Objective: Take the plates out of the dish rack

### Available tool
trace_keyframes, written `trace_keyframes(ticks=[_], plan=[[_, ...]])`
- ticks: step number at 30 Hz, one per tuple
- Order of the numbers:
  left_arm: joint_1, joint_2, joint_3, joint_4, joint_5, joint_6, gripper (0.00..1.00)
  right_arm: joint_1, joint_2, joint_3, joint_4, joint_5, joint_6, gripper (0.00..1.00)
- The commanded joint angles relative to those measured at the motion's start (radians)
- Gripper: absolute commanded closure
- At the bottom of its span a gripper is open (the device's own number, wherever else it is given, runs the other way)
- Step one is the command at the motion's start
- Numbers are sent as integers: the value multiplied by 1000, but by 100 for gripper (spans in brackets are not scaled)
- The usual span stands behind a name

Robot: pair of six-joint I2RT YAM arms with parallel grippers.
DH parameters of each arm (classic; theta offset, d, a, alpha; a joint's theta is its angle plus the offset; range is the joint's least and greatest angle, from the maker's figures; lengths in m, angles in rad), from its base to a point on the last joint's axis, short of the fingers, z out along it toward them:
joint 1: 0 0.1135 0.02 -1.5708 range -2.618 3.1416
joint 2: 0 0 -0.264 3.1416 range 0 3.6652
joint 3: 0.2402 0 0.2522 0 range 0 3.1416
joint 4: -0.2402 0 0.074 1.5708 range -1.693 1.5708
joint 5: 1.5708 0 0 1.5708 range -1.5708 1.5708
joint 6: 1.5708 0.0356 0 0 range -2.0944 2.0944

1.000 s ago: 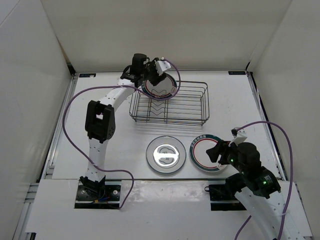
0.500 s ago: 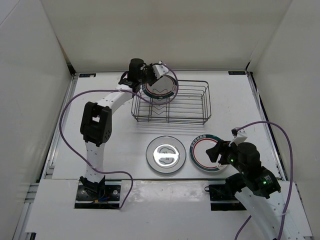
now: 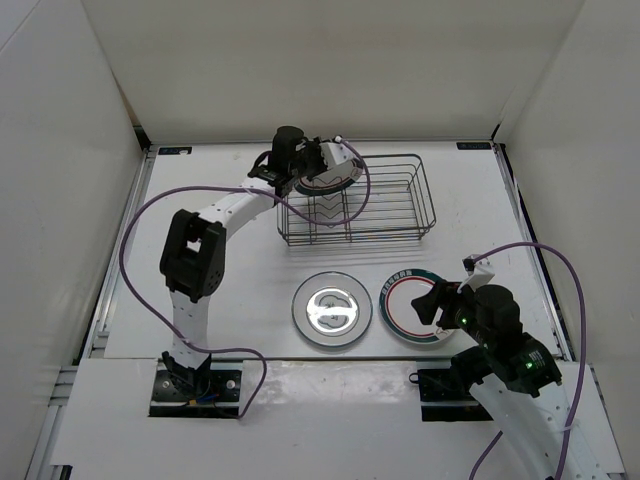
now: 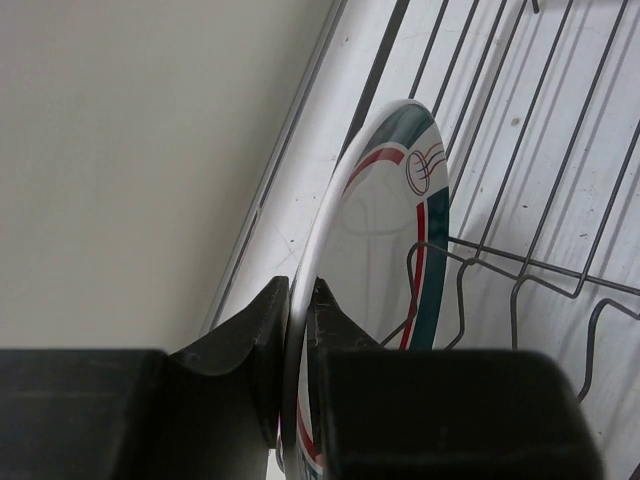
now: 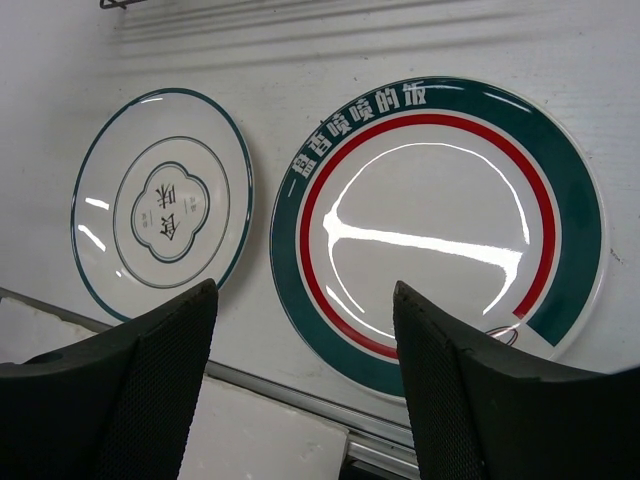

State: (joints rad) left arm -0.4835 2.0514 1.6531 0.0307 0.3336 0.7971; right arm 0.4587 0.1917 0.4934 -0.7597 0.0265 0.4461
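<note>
The matching ringed plate (image 3: 404,301) is back from my left gripper and to its right in the top view. I will lift from the rack (image 3: 428,195), lower onto that plate and release.
One red-and-teal-ringed plate (image 3: 334,175) (image 4: 392,225) stands on edge at the left end of the wire dish rack (image 3: 428,195) (image 4: 520,170). My left gripper (image 3: 313,163) (image 4: 298,292) is shut on this plate's upper rim, one finger on each face. Two more plates lie flat on the table in front of the rack: a grey-rimmed plate (image 3: 332,308) (image 5: 160,200) and a plate with red and teal rings (image 3: 402,303) (image 5: 440,215). My right gripper (image 3: 433,306) (image 5: 303,288) hovers open over the near edge of that ringed plate, holding nothing.
White walls (image 3: 70,180) enclose the table on three sides, and the rack stands near the back wall. A metal rail (image 5: 300,395) runs along the table's near edge under my right gripper. The left arm's purple cable (image 3: 150,205) loops over the left of the table.
My left gripper has shut on the rim of the plate in the rack. Plate and rack have shifted to the right. The right arm has stayed put.
</note>
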Motion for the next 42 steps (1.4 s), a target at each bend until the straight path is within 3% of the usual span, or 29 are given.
trace_keyframes(ticks=[1, 13, 19, 26, 33, 38, 42], plan=[[-18, -122, -24, 9, -34, -6, 97, 0, 9, 13, 13, 6, 0, 26], [-24, -257, -59, 78, -215, -38, 100, 3, 14, 20, 7, 19, 0, 26], [-27, -316, 34, 34, -438, -350, 100, 1, 21, 123, -81, 70, -1, 26], [-30, -450, 42, 5, -472, -613, 100, 1, 34, 358, -222, 102, 0, 32], [-35, -566, 25, -173, -303, -1051, 100, 0, 51, 568, -322, 180, -44, 36], [-64, -625, -162, -181, -105, -1419, 100, 0, 55, 634, -421, 219, -107, 36], [-130, -614, -283, -108, 42, -1547, 100, 0, -35, 607, -420, 190, -175, 36]])
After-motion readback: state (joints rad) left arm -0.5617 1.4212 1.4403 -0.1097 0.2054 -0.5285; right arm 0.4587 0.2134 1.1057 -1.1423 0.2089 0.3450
